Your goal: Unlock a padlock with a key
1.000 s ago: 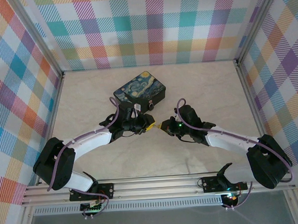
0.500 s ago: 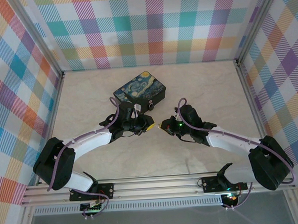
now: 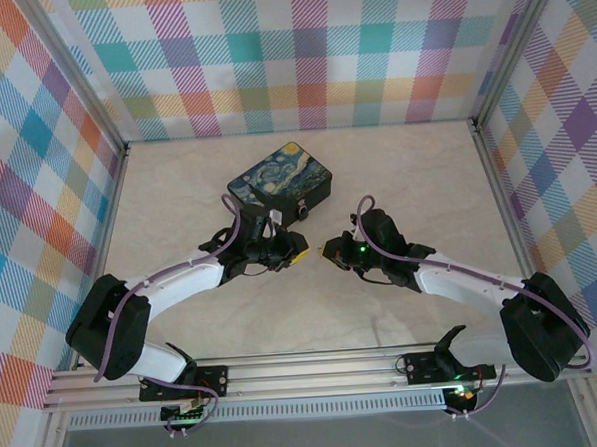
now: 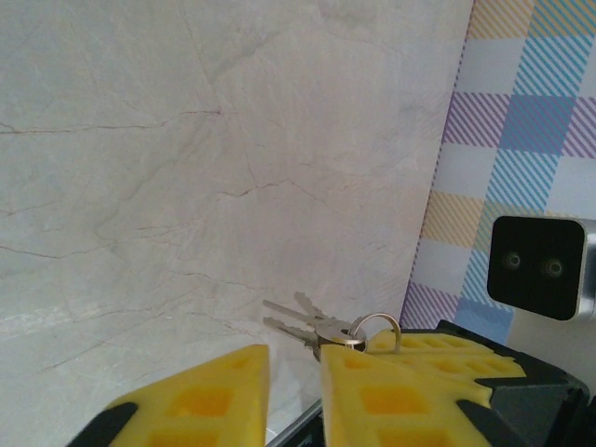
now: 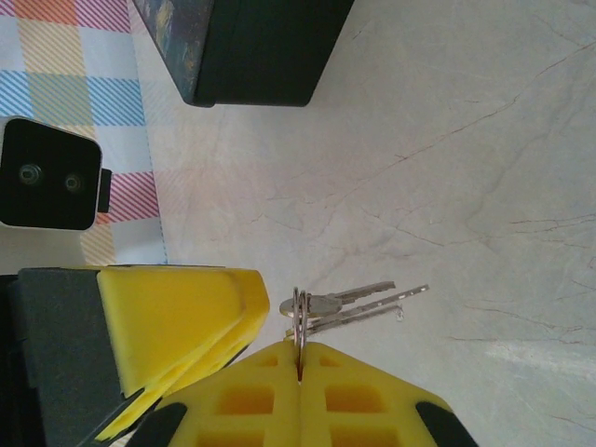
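Note:
The bare marble back from both grippers is clear of the box, so the right gripper will draw back and down onto it next and let go of the key ring (image 5: 298,312).
My right gripper (image 5: 299,372) is shut on a silvery key ring (image 5: 298,312), and the key (image 5: 368,296) sticks out from that ring beside another just like it, above the marble table. In the left wrist view the key (image 4: 296,318) and ring (image 4: 377,329) lie just past my left gripper (image 4: 294,396), which is open with nothing between its yellow fingers. From above, the left gripper (image 3: 298,252) and right gripper (image 3: 328,250) face each other tip to tip with a small gap. A small dark lump that looks like the padlock (image 3: 304,212) hangs at the near side of the box.
The black box (image 3: 281,180) with a swirling blue-and-yellow lid stands just beyond both grippers; its dark corner (image 5: 244,51) is near the left wrist. Plaid walls (image 3: 310,53) close in the marble table (image 3: 416,167) on three sides.
The left gripper has drawn back slightly to the left, so a small gap separates the two grippers' tips. The right gripper still holds the key ring in the same place.

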`<state>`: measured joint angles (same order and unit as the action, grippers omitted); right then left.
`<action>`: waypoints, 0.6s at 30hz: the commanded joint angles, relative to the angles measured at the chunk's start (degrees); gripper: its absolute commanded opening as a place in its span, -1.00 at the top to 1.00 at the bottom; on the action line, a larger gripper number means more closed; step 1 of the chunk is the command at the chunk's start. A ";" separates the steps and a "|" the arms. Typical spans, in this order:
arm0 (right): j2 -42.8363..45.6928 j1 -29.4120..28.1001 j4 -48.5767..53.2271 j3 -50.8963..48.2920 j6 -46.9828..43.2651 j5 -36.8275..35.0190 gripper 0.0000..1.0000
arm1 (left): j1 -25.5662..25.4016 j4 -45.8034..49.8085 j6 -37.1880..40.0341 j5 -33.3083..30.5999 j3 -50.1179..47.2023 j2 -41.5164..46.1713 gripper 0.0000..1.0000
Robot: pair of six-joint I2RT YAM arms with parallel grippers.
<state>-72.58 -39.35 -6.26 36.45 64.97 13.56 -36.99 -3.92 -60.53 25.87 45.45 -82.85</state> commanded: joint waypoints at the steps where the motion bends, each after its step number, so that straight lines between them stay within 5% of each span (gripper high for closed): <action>1: 0.99 0.32 -2.75 0.59 0.22 0.42 1.00 | 0.39 0.27 -0.39 0.09 -0.37 1.47 0.29; 6: -1.78 0.09 -6.39 2.44 0.22 4.71 1.00 | 1.44 -3.80 -5.96 1.00 -2.18 0.89 -0.22; 12: -3.42 -0.44 -2.88 3.56 -2.19 4.44 1.00 | 1.90 -2.75 -8.61 -0.82 -2.09 0.58 -0.31; 18: -2.61 0.85 5.71 -2.01 -4.01 -1.04 1.00 | 3.00 17.58 4.81 -12.69 2.63 5.72 -0.31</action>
<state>-75.59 -39.03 -5.28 37.43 63.22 14.85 -34.70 2.81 -63.09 19.90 44.60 -80.82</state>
